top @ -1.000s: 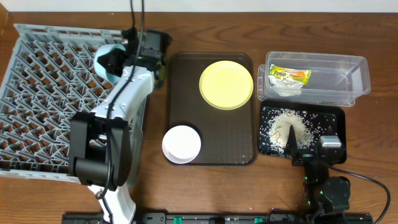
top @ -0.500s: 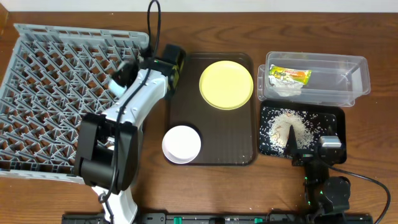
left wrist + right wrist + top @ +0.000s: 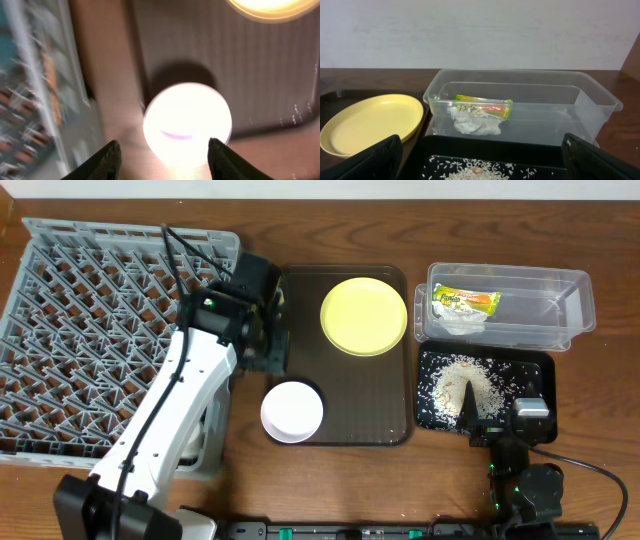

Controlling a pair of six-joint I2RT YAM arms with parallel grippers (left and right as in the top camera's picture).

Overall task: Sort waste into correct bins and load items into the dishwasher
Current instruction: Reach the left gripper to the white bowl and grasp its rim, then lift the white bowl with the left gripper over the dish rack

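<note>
The white bowl (image 3: pixel 292 410) is below my left gripper and back toward my base, so the gripper will go down and back onto the bowl's rim by the rack.
My left gripper (image 3: pixel 268 352) hangs over the left edge of the brown tray, open and empty (image 3: pixel 165 157). It points at the white bowl (image 3: pixel 292 410), which glares bright just ahead in the left wrist view (image 3: pixel 187 122). The yellow plate (image 3: pixel 363 316) lies at the tray's back. The grey rack (image 3: pixel 90 330) stands on the left. The light blue bowl is partly in sight in the rack; the chopsticks are out of sight. The clear tub (image 3: pixel 540 275) holds the wrapper (image 3: pixel 466 300) and whitish scraps (image 3: pixel 458 323). Rice (image 3: pixel 465 385) lies in the black tray (image 3: pixel 535 370). My right gripper (image 3: pixel 510 428) rests open at that tray's front edge (image 3: pixel 482 167).
The dark brown serving tray (image 3: pixel 390 400) sits mid-table between the rack and the bins. The right wrist view shows the tub (image 3: pixel 600 100), the wrapper (image 3: pixel 484 106), the scraps (image 3: pixel 475 122) and the plate (image 3: pixel 370 122). My left arm crosses the rack's right front corner.
My left arm swung right from over the rack, where it carried the light blue bowl, to the brown tray's left edge. Its jaws now hold nothing. The right arm has not moved.
</note>
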